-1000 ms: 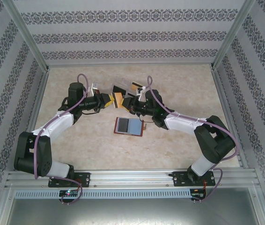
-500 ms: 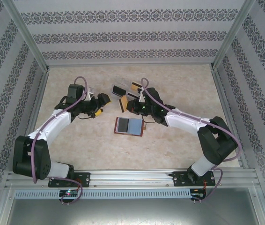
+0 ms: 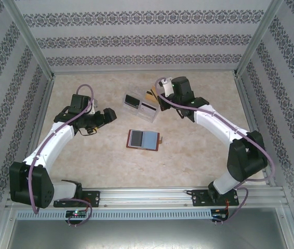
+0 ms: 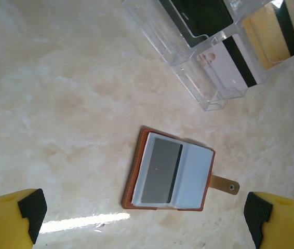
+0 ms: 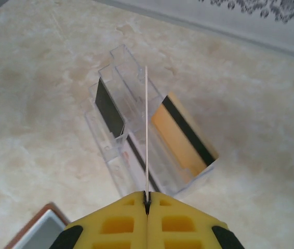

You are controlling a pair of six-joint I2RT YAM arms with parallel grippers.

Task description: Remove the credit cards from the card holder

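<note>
My right gripper has the yellow-orange card [image 3: 150,96] [image 5: 179,137] outward of it and below it, so next it will turn and lower outward to release the thin orange card it holds over that card.
The brown card holder [image 3: 143,139] lies open on the table, blue-grey pockets up, strap to the right. In the left wrist view the card holder [image 4: 170,174] has a grey card [image 4: 160,171] in its left pocket. My right gripper [image 5: 147,196] is shut on a thin credit card [image 5: 146,129], seen edge-on and held upright over the clear tray [image 5: 105,155]. From above, the right gripper [image 3: 162,98] hangs at the tray's back right. My left gripper [image 3: 108,115] is open and holds nothing, left of the tray; its fingertips [image 4: 27,212] frame the card holder from well above.
The clear tray [image 3: 141,105] stands behind the card holder. It holds a dark card [image 4: 199,15], a white card with a black stripe [image 4: 230,65] and a yellow-orange card [image 5: 181,135]. Patterned walls and metal posts close in the table.
The two grippers met in the middle a second ago. The left one has pulled back to the left, empty. The right one has carried the card back, over the tray.
</note>
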